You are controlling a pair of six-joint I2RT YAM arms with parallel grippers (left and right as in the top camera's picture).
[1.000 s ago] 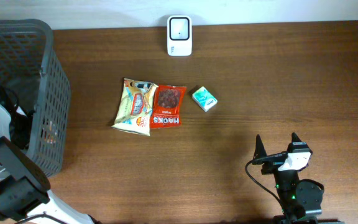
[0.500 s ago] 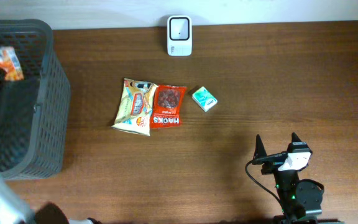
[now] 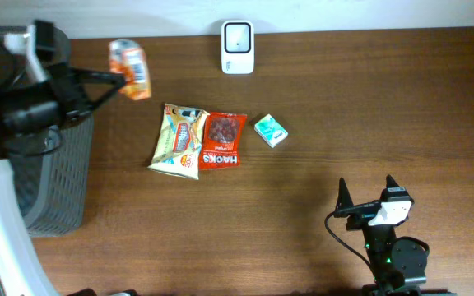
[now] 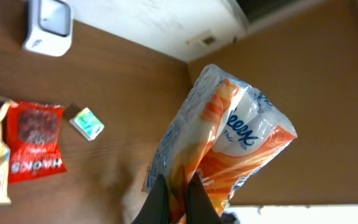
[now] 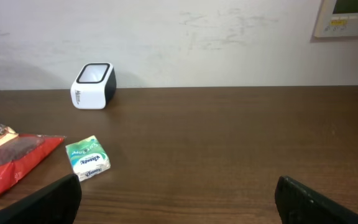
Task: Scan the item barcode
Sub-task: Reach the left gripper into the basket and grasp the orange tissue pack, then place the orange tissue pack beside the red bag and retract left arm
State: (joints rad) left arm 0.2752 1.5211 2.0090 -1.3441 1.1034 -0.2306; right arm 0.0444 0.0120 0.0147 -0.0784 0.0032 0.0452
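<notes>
My left gripper moves over the bare gap between HACKS and green pack (image 3: 252,148) (image 4: 72,140) next, then descends and releases. The gap lies below it, to its right in the overhead view.
An orange-and-white Kleenex tissue pack (image 3: 130,68) hangs in the air just right of the basket, and my left gripper (image 3: 112,77) is shut on its lower edge. In the left wrist view the pack (image 4: 229,130) fills the centre, pinched between the dark fingertips of the left gripper (image 4: 178,190). A barcode shows on the side I see in the overhead view. The white barcode scanner (image 3: 238,36) stands at the table's back edge, to the right of the held pack. My right gripper (image 3: 368,197) rests open near the front right with nothing between its fingers (image 5: 55,199).
A grey mesh basket (image 3: 64,164) stands at the left edge. A cream snack bag (image 3: 179,140), a red HACKS bag (image 3: 222,140) and a small green tissue pack (image 3: 271,131) lie mid-table. A wall runs behind the scanner (image 5: 94,85).
My left arm came up out of the basket with the tissue pack and swung it right, past the basket's rim. The right arm stayed still.
</notes>
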